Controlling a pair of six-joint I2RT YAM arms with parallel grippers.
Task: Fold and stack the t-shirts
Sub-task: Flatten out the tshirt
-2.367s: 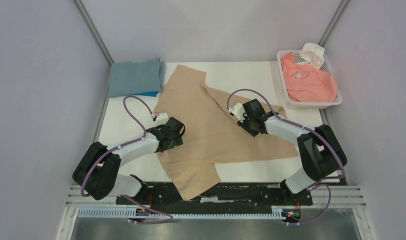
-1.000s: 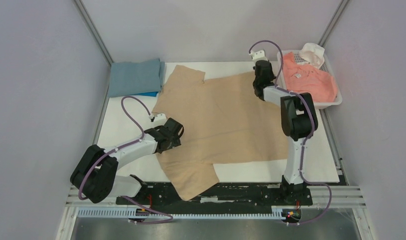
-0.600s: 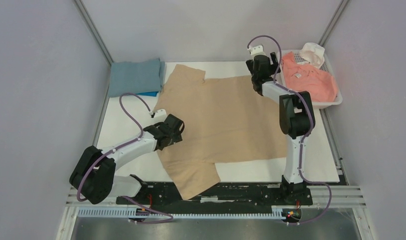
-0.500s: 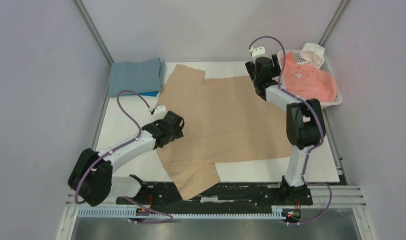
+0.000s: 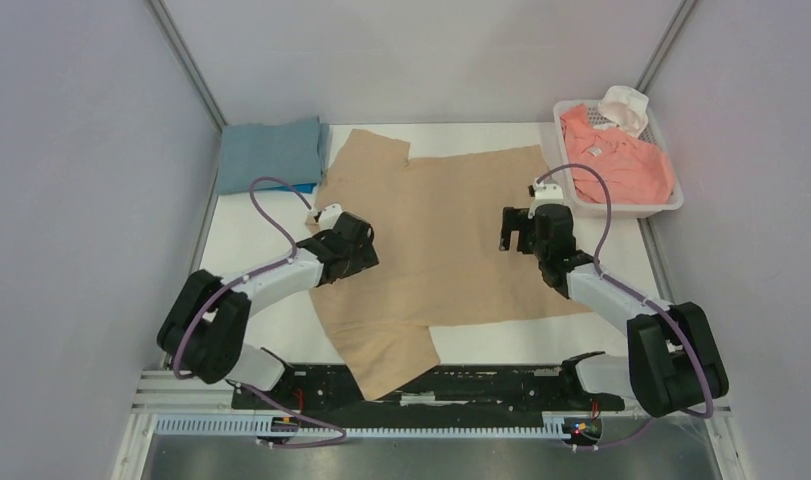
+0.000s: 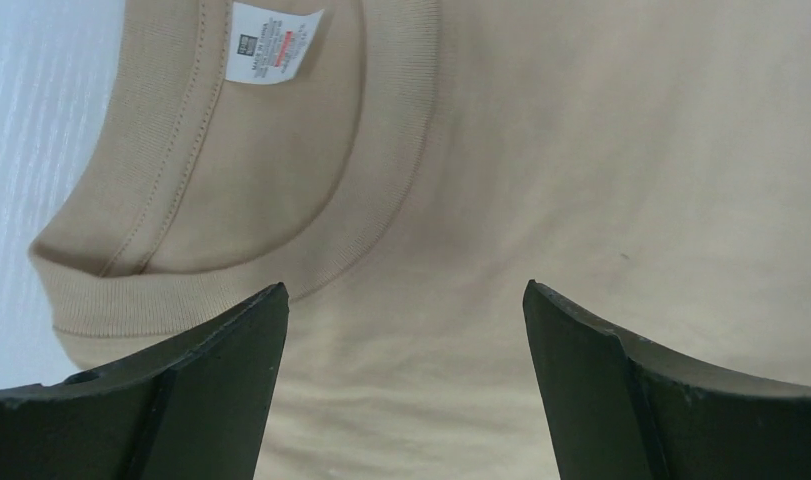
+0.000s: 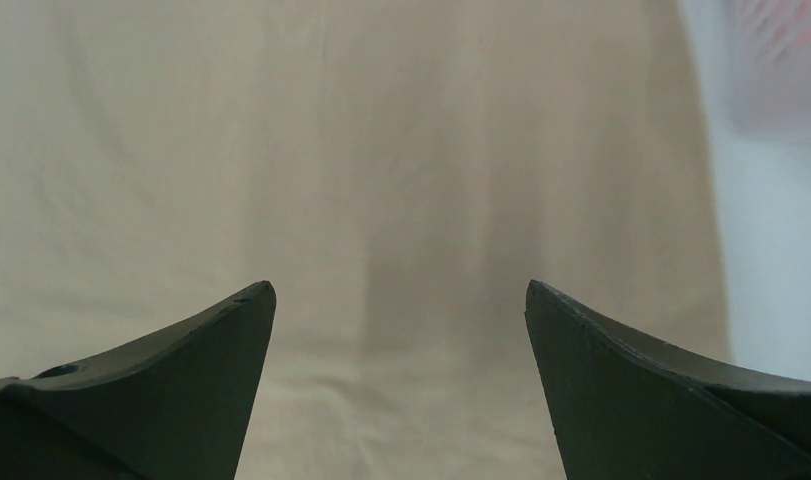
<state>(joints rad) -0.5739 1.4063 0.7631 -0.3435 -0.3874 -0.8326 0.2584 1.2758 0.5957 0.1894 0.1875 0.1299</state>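
The sleeve's near corner lies back from my left gripper, over the table's edge, so next I bring its open fingers back and down to pinch this overhanging tip.
A tan t-shirt lies spread flat across the middle of the table, its hem toward the right. One sleeve hangs over the near edge. My left gripper hovers open just over the shirt's left part. In the left wrist view the left gripper is empty, with the collar and its white label ahead of it. My right gripper stands open above the shirt's right half. It holds nothing, and only tan cloth shows between its fingers. A folded grey-blue shirt rests on a bright blue one at the back left.
A white perforated basket at the back right holds a salmon-pink shirt and a white item. Grey walls close in both sides and the back. The black base rail runs along the near edge.
My right gripper opened, let go of the tan shirt at the back right, and drew back toward the middle. The shirt now lies flat. My left gripper shifted slightly right.
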